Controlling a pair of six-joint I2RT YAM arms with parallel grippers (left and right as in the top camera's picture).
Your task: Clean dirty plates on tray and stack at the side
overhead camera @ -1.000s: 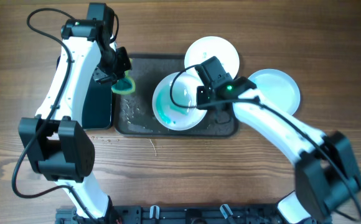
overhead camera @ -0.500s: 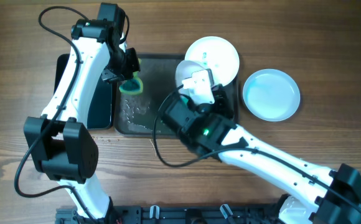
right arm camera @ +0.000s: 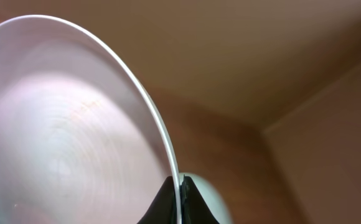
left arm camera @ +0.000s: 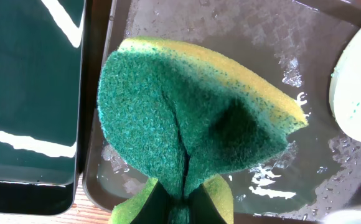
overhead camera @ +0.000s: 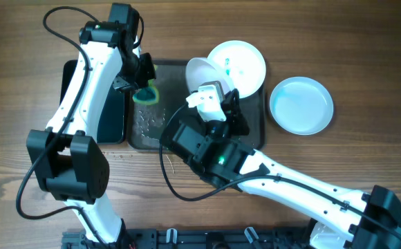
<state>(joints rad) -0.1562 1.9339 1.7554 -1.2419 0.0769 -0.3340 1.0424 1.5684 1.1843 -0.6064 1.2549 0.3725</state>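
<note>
I will next tilt my right gripper down and lower the other white plate flat onto the tray's open middle (overhead camera: 180, 104) beside the sponge, as the second plate covers the tray's far corner.
My left gripper (overhead camera: 144, 84) is shut on a green and yellow sponge (overhead camera: 146, 95) (left arm camera: 187, 118) and holds it over the left end of the wet dark tray (overhead camera: 145, 135) (left arm camera: 243, 31). My right gripper (overhead camera: 209, 88) is shut on the rim of a white plate (overhead camera: 202, 71) (right arm camera: 62, 118), lifted and tilted up on edge above the tray. A second white plate (overhead camera: 242, 62) with small green marks lies at the tray's far right corner. A clean pale blue plate (overhead camera: 301, 105) lies on the table to the right of the tray.
A dark green water basin (overhead camera: 107, 117) (left arm camera: 25, 93) stands against the tray's left side. The right arm (overhead camera: 256, 169) reaches over the tray's middle and front. Wooden table (overhead camera: 366, 41) lies around them.
My right arm has swung up with the white plate, tipping it from flat on the tray to on edge. My left gripper has shifted slightly right with the sponge.
</note>
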